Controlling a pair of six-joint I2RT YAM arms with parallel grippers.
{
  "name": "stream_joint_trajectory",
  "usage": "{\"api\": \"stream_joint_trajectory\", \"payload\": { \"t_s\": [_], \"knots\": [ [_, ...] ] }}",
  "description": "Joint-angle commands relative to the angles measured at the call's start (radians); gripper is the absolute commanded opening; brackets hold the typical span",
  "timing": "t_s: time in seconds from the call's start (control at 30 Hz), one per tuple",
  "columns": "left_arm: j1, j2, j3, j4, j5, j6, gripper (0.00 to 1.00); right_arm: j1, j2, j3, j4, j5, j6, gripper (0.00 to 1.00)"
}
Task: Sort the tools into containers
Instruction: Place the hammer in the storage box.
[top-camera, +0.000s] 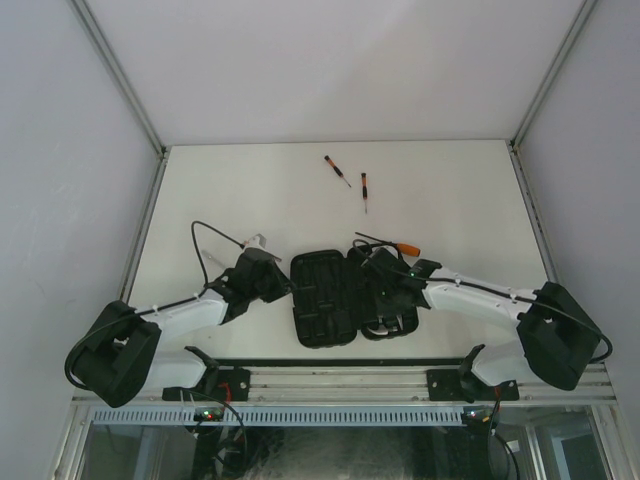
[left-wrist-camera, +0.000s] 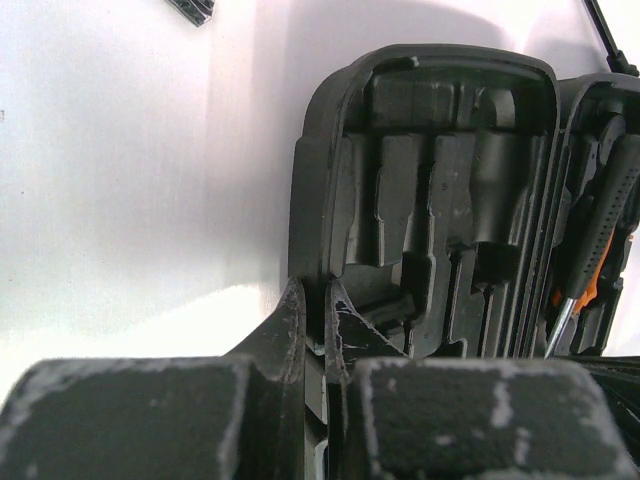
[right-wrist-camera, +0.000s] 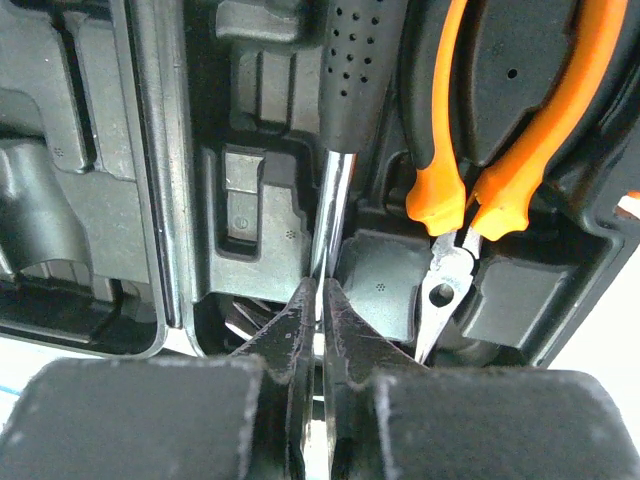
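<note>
The right gripper should lift off the steel next and come down again farther outward, on the hammer stem's end by the handle (right-wrist-camera: 337, 168), since the hammer's black handle still sticks up out of its slot in the case.
The black tool case (top-camera: 322, 300) lies open in the middle of the table, its moulded slots facing up. My left gripper (top-camera: 283, 284) is shut on the case's left wall (left-wrist-camera: 312, 180), one finger (left-wrist-camera: 290, 320) outside and one inside; the left half's slots (left-wrist-camera: 440, 200) hold nothing. My right gripper (right-wrist-camera: 320, 287) is over the right half, shut on the steel shaft of a black-handled hammer (right-wrist-camera: 335, 200) that it holds tilted above its slot. Orange-handled pliers (right-wrist-camera: 450, 190) sit in the neighbouring slot. Two thin screwdrivers (top-camera: 337, 170) (top-camera: 364, 190) lie loose on the far table.
An orange-handled tool (top-camera: 400, 245) lies on the table just behind the right gripper. A black cable (top-camera: 205, 245) loops up beside the left arm. White walls and metal posts bound the table on three sides.
</note>
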Motion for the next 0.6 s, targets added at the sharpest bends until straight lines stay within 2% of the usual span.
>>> {"api": "stream_joint_trajectory", "payload": {
  "t_s": [0.0, 0.33, 0.57],
  "knots": [
    [0.006, -0.021, 0.007, -0.001, 0.020, 0.001, 0.00, 0.025, 0.101, -0.015, 0.013, -0.037, -0.002, 0.00],
    [0.003, -0.036, -0.006, -0.002, 0.019, 0.005, 0.00, 0.046, 0.203, -0.015, 0.034, -0.086, -0.007, 0.00],
    [0.004, -0.068, -0.006, -0.032, -0.007, 0.010, 0.00, 0.058, 0.034, 0.028, -0.004, 0.005, -0.004, 0.02]
  ]
}}
